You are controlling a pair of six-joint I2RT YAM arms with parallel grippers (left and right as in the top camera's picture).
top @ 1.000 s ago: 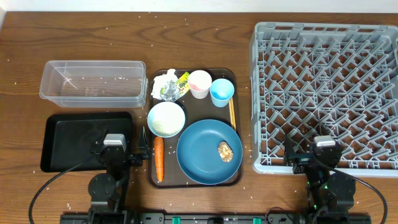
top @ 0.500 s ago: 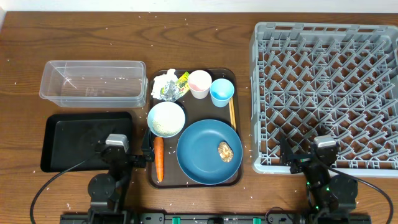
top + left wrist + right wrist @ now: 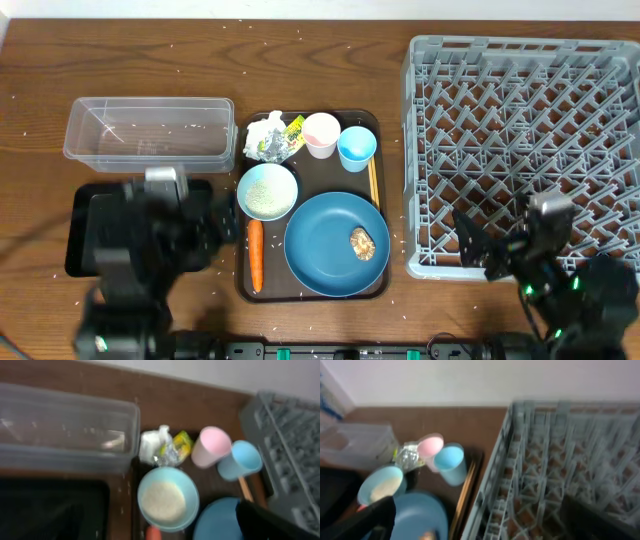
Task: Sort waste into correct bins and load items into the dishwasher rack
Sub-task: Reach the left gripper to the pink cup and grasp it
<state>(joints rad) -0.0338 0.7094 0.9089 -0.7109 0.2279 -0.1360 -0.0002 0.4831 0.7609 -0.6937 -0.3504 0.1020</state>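
Note:
The pink cup's opening faces up, so my left gripper will go outward, to the right in the overhead view, and down onto the pink cup's wrapper-side rim [image 3: 202, 439].
On the brown serving tray [image 3: 312, 296] lie the blue plate [image 3: 330, 255] with a brown lump [image 3: 362, 243], the light-blue bowl [image 3: 267, 191] holding rice, the carrot [image 3: 255, 254], paper wad [image 3: 264, 137], yellow-green wrapper [image 3: 294, 131], pink cup [image 3: 321, 133], light-blue cup [image 3: 356, 148] and chopsticks [image 3: 373, 182]. My left gripper [image 3: 205, 235] is blurred over the black tray [image 3: 82, 215], open and empty; its wrist view shows the bowl [image 3: 167, 500] and one finger [image 3: 270, 520]. My right gripper [image 3: 480, 250] is open and empty at the grey rack's [image 3: 525, 150] near left corner.
The clear tub [image 3: 150, 133] stands behind the black tray, left of the serving tray. White rice grains are scattered over the wooden table. The rack fills the right side. The right wrist view shows the rack [image 3: 560, 470] and both cups [image 3: 451, 462].
Both arms have lifted off their rest pose and blur with motion. The left arm has moved up over the black tray; the right arm has shifted right and forward. Nothing on the tray has moved.

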